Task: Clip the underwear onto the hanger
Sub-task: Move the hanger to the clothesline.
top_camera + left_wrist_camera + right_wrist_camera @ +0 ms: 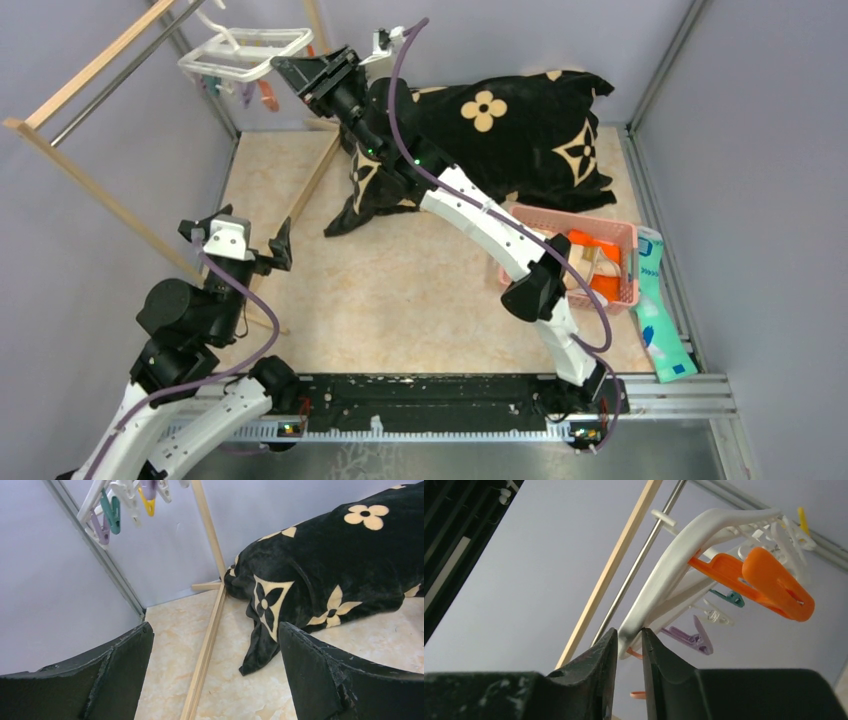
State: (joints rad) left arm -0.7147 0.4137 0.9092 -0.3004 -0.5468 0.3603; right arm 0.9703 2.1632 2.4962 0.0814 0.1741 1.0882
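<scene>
The white frame's near edge (pixel 251 77) hangs above and outward of the robot's left gripper, so the robot will next raise that open gripper outward and close it there beside the pinched corner.
The white hanger frame (pixel 245 52) hangs at the back left from the rack's metal bar, with small clips dangling under it. My right gripper (pixel 282 66) is stretched up to it and is shut on a corner of the white frame (pixel 674 560), next to an orange clip (pixel 774 582); the frame sits pinched at the gripper (pixel 630 637). My left gripper (pixel 238 232) is open and empty at the near left, high over the floor (pixel 215 626). Pale beige fabric, the underwear (pixel 600 264), lies in the pink basket, partly hidden by the right arm.
A wooden rack with a metal bar (pixel 100 70) stands along the left; its foot rail (pixel 207 645) runs across the floor ahead of my left gripper. A black patterned blanket (pixel 500 120) lies at the back. The pink basket (pixel 625 235) also holds orange cloth. A teal packet (pixel 660 310) lies at the right.
</scene>
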